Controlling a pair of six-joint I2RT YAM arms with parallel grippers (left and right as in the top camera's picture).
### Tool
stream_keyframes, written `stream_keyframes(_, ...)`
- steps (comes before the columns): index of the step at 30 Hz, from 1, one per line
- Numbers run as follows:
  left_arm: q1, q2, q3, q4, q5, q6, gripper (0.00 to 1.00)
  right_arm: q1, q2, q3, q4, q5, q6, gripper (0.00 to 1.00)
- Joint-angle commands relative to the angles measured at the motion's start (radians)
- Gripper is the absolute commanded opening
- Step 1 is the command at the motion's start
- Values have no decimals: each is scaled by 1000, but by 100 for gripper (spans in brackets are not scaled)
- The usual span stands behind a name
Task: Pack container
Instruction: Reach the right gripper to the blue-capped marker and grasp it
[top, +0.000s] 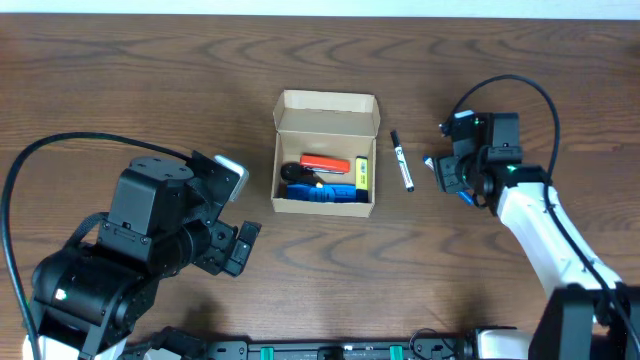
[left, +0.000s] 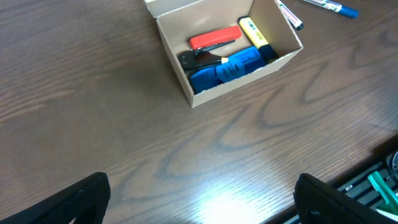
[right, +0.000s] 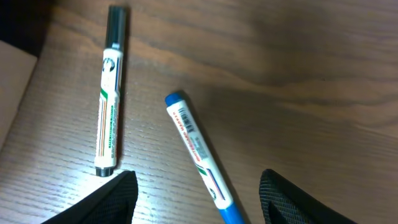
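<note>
The robot's right gripper should go down to the white printed body of the blue-capped marker (right: 199, 152) next, then close its fingers around the marker's body.
The tan cardboard container (top: 325, 205) stands open mid-table, flap lid up at the back; it holds a red item, a black item, a blue item and a yellow highlighter (top: 362, 172). It also shows in the left wrist view (left: 180, 68). A black-capped marker (top: 402, 161) lies just right of it. A blue-capped marker (right: 199, 152) lies on the table between the open fingers of my right gripper (right: 198, 202), which hovers above it (top: 450, 175). My left gripper (left: 199, 199) is open and empty, well left and front of the container.
The black-capped marker also shows in the right wrist view (right: 109, 93), left of the blue one. The table's front edge and a black rail (top: 330, 350) lie near the left arm. Bare wood surrounds the container.
</note>
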Motion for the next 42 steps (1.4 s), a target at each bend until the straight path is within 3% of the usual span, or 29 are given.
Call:
stream_keyframes(1,3,-4,6,0,-5,-4,95,-9,86,-15,30,-41,-46,66)
stream_keyframes(10,3,-4,6,0,-5,-4,95,-12,227,-15,85,-41,-47,64)
stream_keyframes(24,3,-4,6,0,-5,-4,95,-39,280,-15,108,-42,-48,31)
stream_keyframes(31,3,-4,6,0,-5,-4,95,-38,279,-6,99,-42,34,15)
stream_keyframes(37,3,-4,6,0,-5,-4,95,-21,258,101,-22,-95,124,2)
stream_keyframes(42,3,-4,6,0,-5,-4,95,11,192,297,-191,-148,191,1)
